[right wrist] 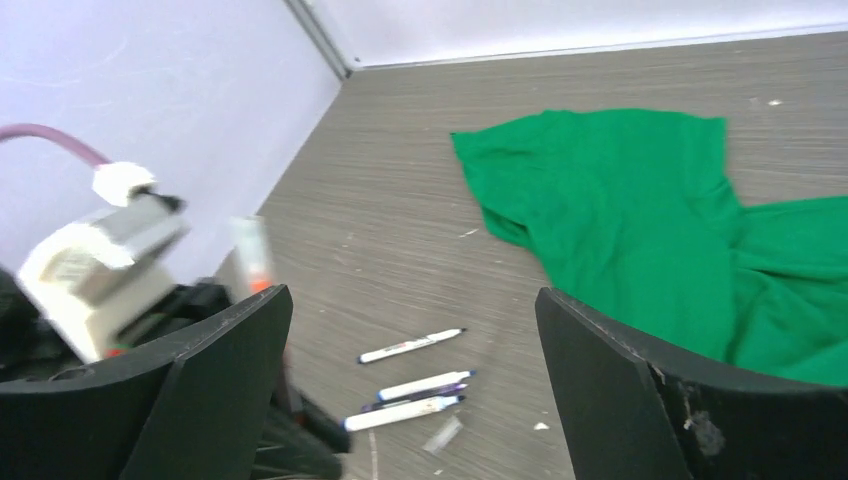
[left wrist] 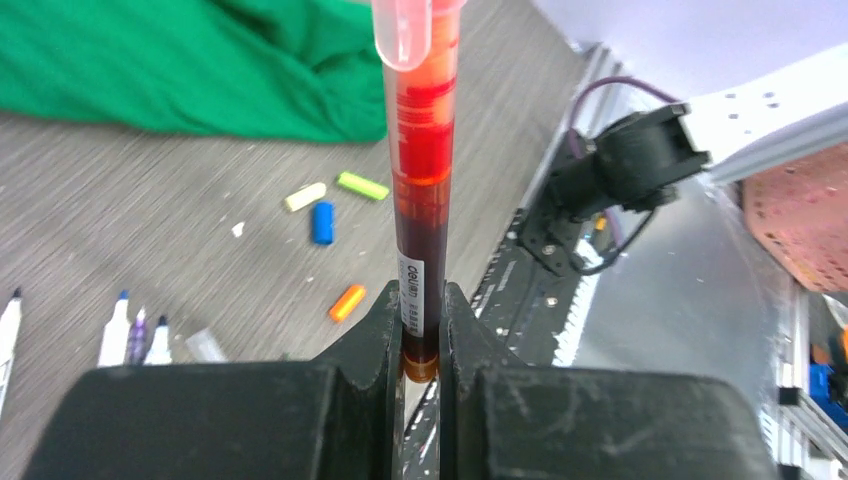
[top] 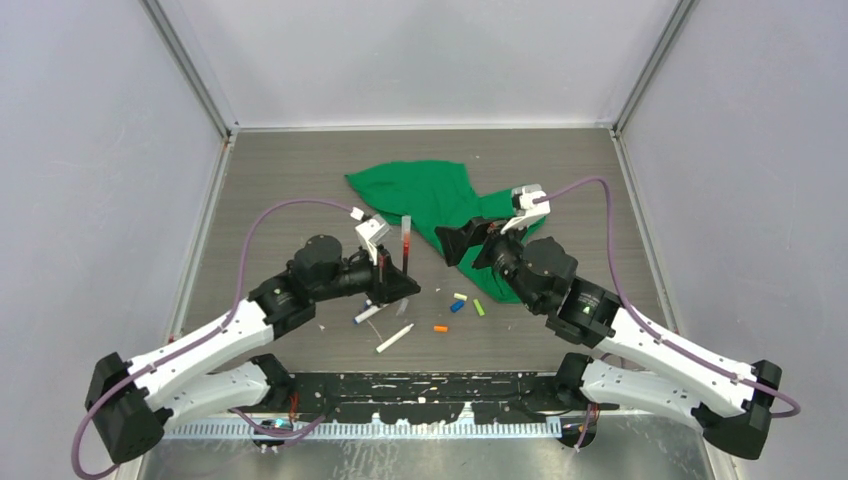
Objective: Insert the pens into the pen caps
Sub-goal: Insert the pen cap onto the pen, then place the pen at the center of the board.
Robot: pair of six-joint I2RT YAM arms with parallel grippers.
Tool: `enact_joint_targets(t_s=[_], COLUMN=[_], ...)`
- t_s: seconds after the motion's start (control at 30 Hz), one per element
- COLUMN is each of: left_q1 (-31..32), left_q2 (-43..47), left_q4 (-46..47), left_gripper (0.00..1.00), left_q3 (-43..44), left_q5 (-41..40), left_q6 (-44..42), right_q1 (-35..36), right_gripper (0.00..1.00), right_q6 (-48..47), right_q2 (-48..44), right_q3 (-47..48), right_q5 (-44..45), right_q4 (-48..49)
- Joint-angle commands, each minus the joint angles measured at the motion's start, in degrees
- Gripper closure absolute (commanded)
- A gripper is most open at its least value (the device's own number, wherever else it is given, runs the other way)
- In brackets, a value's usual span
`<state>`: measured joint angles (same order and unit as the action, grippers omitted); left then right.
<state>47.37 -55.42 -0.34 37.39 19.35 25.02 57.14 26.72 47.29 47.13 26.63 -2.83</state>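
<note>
I will swing my left gripper to the left in the top view next, turning it and lowering it toward empty table. The clear pen cap (left wrist: 415, 30) is already over the red pen's top end.
My left gripper (left wrist: 421, 330) is shut on the lower end of a red pen (left wrist: 420, 200), held upright above the table (top: 405, 245). A clear pen cap (left wrist: 415, 30) sits over the pen's top end. My right gripper (top: 462, 243) hangs open and empty just right of that pen, over the edge of the cloth; its fingers (right wrist: 220, 380) are spread wide. Three white pens (right wrist: 410, 346) (right wrist: 425, 384) (right wrist: 400, 412) lie below. Loose pen caps lie on the table: cream (left wrist: 305, 196), green (left wrist: 362, 185), blue (left wrist: 322, 222), orange (left wrist: 347, 302) and clear (left wrist: 205, 345).
A crumpled green cloth (top: 430, 195) covers the middle back of the table, partly under the right arm. Another white pen (top: 394, 338) lies near the front edge. Grey walls enclose the table on three sides, and a metal rail (top: 420, 385) runs along the near edge.
</note>
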Motion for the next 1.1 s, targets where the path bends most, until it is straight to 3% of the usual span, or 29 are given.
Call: enact_joint_targets(t_s=[0.0, 0.17, 0.3, 0.4, 0.5, 0.6, 0.7, 0.87, 1.07], left_q1=[-0.4, -1.7, -3.3, -8.5, -21.1, -32.4, -40.0, -41.0, -41.1], left_q2=[3.3, 2.5, 1.2, -1.6, -7.9, -13.1, -20.7, -29.8, -36.4], left_q4=[1.8, -2.7, -7.3, -18.8, -35.5, -42.4, -47.3, -53.9, -55.7], left_gripper=[1.00, 1.00, 1.00, 1.00, 1.00, 1.00, 1.00, 1.00, 1.00], left_q3=[5.5, 11.7, 15.7, 19.1, 23.7, 24.2, 25.6, 30.1, 30.9], left_q5=[10.1, 22.2, 24.6, 13.8, 3.8, -3.3, -6.9, -28.1, -30.3], left_q6=[-1.6, -1.5, -2.8, -6.0, -6.3, -6.6, -10.6, -14.8, -20.5], right_q1=[-2.0, -7.2, -11.1, -14.2, -16.6, -17.5, -17.8, -18.0, -18.4], right_gripper=[0.00, 0.00, 0.00, 0.00, 0.00, 0.01, 0.01, 0.01, 0.01], right_q6=[-6.7, -6.1, -4.2, -3.2, -2.5, -2.2, -2.3, -2.2, -0.8], right_q2=[-2.0, -3.7, -4.4, -4.3, -3.7, -3.9, -4.6, -5.6, -5.5], right_q3=[1.3, -0.6, -2.5, -2.8, -3.0, -4.1, -4.8, -6.2, -7.2], right_q5=[3.0, -2.9, -6.1, -7.2, -8.9, -9.8, -9.7, -10.3, -12.3], right_q4=[-2.0, -2.3, -2.9, -4.6, -6.4, -6.5, -6.7, -6.4, -5.9])
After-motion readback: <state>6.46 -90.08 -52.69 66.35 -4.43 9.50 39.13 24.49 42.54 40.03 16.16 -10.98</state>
